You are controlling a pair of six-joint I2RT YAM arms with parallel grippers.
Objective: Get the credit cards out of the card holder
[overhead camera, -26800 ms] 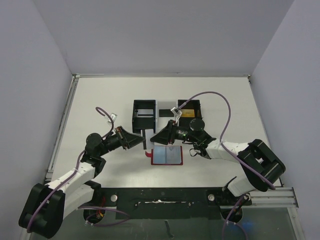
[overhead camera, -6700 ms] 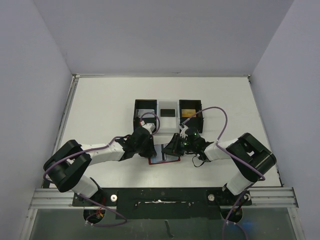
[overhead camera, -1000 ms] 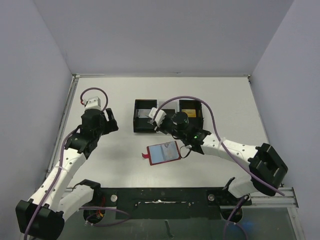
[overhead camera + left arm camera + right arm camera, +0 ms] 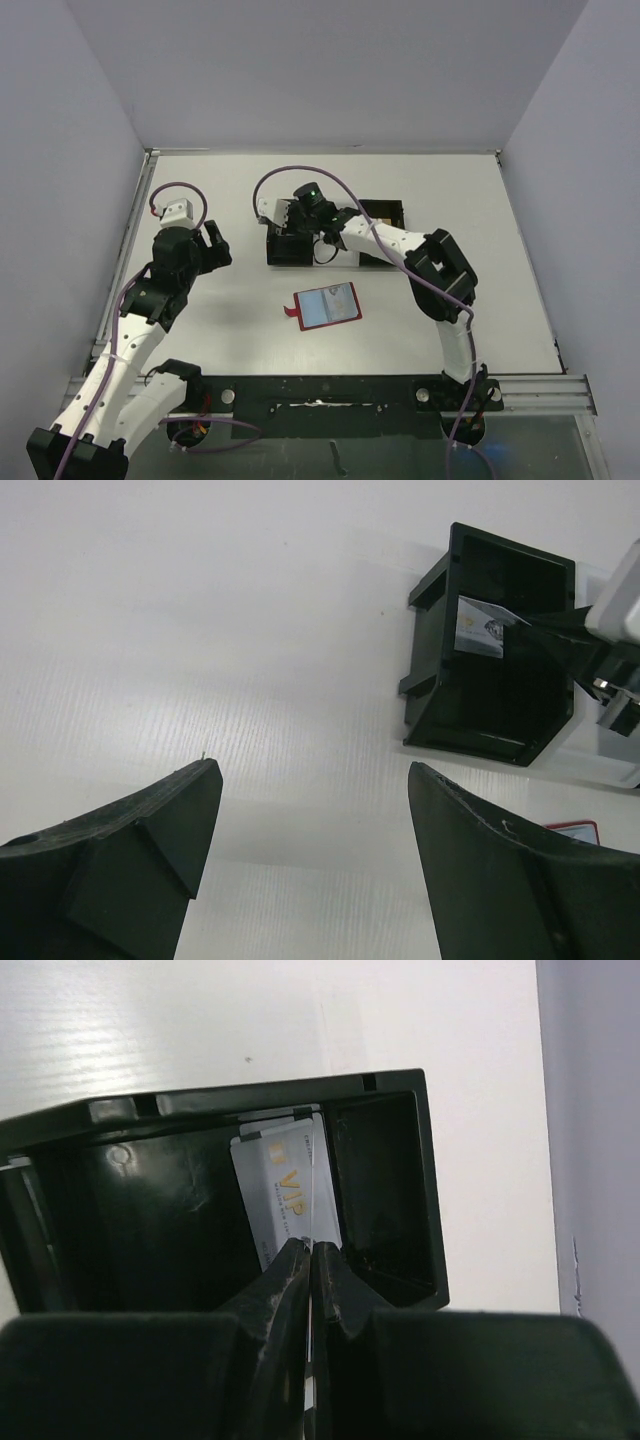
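A credit card is already inside the black bin, so my right gripper should go down deeper into the bin next, beside the pale VIP card, and release the edge-on card there.
The card holder (image 4: 328, 305) lies open on the table, red-edged with a blue-grey inside; its red corner (image 4: 572, 830) shows in the left wrist view. My right gripper (image 4: 311, 1245) is shut on a thin credit card seen edge-on, held down inside the left black bin (image 4: 380, 1250). A pale grey credit card (image 4: 282, 1192) with gold "VIP" lettering rests inside that bin. In the top view the right gripper (image 4: 286, 230) hangs over the same bin (image 4: 272, 258). My left gripper (image 4: 212, 245) stands open and empty, left of the bins, over bare table (image 4: 312, 770).
A white middle bin (image 4: 335, 240) and a second black bin (image 4: 392, 210) stand in a row with the left one (image 4: 430, 695). The right arm stretches across them from the right. Walls close in the table on three sides.
My right arm has swung left and back from near the middle bin to the left black bin, card in its jaws. The left arm has moved back to the left and its gripper has opened; the card holder has barely moved.
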